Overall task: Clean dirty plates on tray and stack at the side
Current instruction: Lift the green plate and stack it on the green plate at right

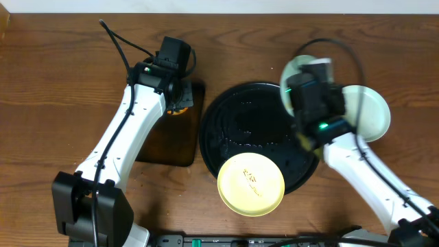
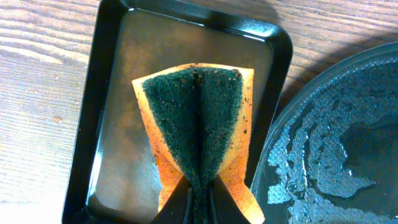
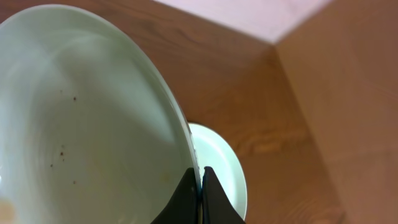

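Below my right gripper and to its right in the overhead view lies the second pale plate [image 1: 372, 113] [image 3: 221, 167]: I need to shift over it, level the tilted one, lower and release.
My right gripper [image 3: 200, 182] is shut on the rim of a pale plate [image 3: 81, 112], white or light blue, with a few brown specks. It holds the plate tilted on edge above the far right rim of the wet black round tray [image 1: 240, 116]; the plate shows overhead [image 1: 293, 68]. A second pale plate [image 1: 374, 113] lies flat on the table to the right, also in the right wrist view [image 3: 221, 162]. The pale yellow plate [image 1: 251, 184] rests on the tray's front rim. My left gripper [image 2: 199, 200] is shut on an orange and green sponge [image 2: 199, 118].
The sponge hangs over a dark brown rectangular tray [image 2: 102, 124], which stands left of the black tray [image 2: 336, 143] on the wooden table. The black tray carries beads of water. The brown tray also shows overhead [image 1: 164, 147].
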You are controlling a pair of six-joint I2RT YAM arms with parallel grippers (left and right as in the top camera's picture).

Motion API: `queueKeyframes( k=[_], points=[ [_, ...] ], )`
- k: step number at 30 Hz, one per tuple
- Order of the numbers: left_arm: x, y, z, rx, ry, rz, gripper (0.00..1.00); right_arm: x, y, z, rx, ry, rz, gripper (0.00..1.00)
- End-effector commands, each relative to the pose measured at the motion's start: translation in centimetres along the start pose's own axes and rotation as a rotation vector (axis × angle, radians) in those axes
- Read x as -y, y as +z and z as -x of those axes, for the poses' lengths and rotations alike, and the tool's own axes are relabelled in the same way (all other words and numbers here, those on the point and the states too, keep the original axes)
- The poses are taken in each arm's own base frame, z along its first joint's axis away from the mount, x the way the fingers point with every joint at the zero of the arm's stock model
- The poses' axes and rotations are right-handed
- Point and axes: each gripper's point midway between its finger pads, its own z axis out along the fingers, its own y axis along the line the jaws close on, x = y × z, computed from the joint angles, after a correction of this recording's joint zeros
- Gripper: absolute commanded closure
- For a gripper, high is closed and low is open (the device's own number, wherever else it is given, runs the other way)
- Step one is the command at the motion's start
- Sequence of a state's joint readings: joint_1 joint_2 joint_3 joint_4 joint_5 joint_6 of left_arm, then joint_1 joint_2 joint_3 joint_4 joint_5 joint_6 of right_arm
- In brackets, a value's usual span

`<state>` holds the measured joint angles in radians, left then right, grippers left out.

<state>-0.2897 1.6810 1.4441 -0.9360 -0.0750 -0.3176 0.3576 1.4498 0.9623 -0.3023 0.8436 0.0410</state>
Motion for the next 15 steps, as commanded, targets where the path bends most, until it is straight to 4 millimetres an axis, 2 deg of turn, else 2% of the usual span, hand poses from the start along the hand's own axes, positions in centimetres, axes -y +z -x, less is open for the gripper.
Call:
queueKeyframes(
  k=[1,5,10,15],
  points=[
    [-0.4,-0.3,0.1,0.011,-0.011,0.01,0.93,2.2,2.3,-1.1,-0.069,0.223,0.046,0.99],
    [-0.4,-0.3,0.1,0.011,-0.011,0.01,0.93,5.6,4.9,-4.0,-0.187,0.388,0.031,0.99],
    [-0.4,-0.3,0.1,0.011,-0.011,0.009,0.93,9.7,7.0,-7.9,-0.315,0.547,-0.046,0.99],
    [-0.4,-0.3,0.1,0.011,-0.011,0.009,0.93,11.4,8.4,-10.0,-0.372,0.605,-0.072,0.99]
  ],
)
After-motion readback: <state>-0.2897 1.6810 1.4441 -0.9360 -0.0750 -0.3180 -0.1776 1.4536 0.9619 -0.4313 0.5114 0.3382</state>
